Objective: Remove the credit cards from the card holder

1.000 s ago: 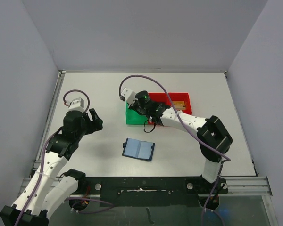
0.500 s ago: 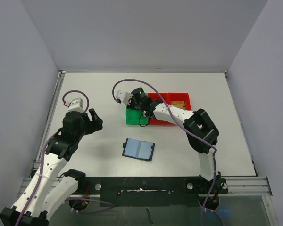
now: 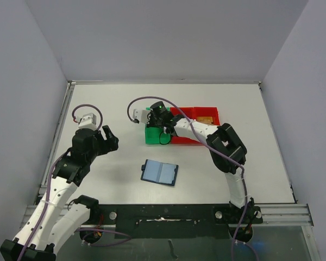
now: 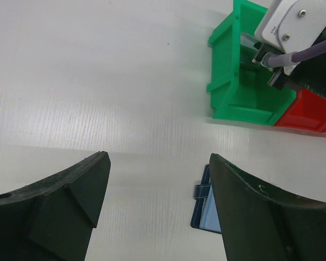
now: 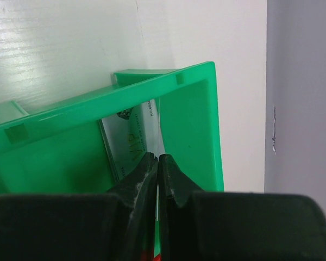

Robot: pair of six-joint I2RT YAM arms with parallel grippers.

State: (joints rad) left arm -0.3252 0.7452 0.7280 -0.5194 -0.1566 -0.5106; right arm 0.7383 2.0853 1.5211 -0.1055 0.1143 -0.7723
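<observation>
My right gripper lowers the thin card edge slightly deeper between the green bin's sides (image 3: 155,127) next, beside the VIP card, then opens.
The card holder (image 3: 160,172) lies open on the table, its light blue panels facing up; its edge shows in the left wrist view (image 4: 204,209). My right gripper (image 3: 154,125) reaches down into the green bin (image 3: 152,137). In the right wrist view its jaws (image 5: 158,157) are shut on a thin, light card edge. A silver-grey card (image 5: 131,142) printed "VIP" stands in the bin (image 5: 190,109) just left of the jaws; I cannot tell if it is the held one. A gold-tan card (image 3: 205,119) lies in the red bin (image 3: 186,111). No black card shows. My left gripper (image 3: 110,138) is open and empty (image 4: 157,157), left of the wallet.
The green bin (image 4: 244,98) and red bin (image 4: 309,111) stand side by side at mid-table, behind the wallet. The right arm's purple cable (image 3: 133,109) loops above the green bin. Grey walls close in the table on three sides.
My right gripper has moved down into the green bin. The left arm and the wallet have not moved.
</observation>
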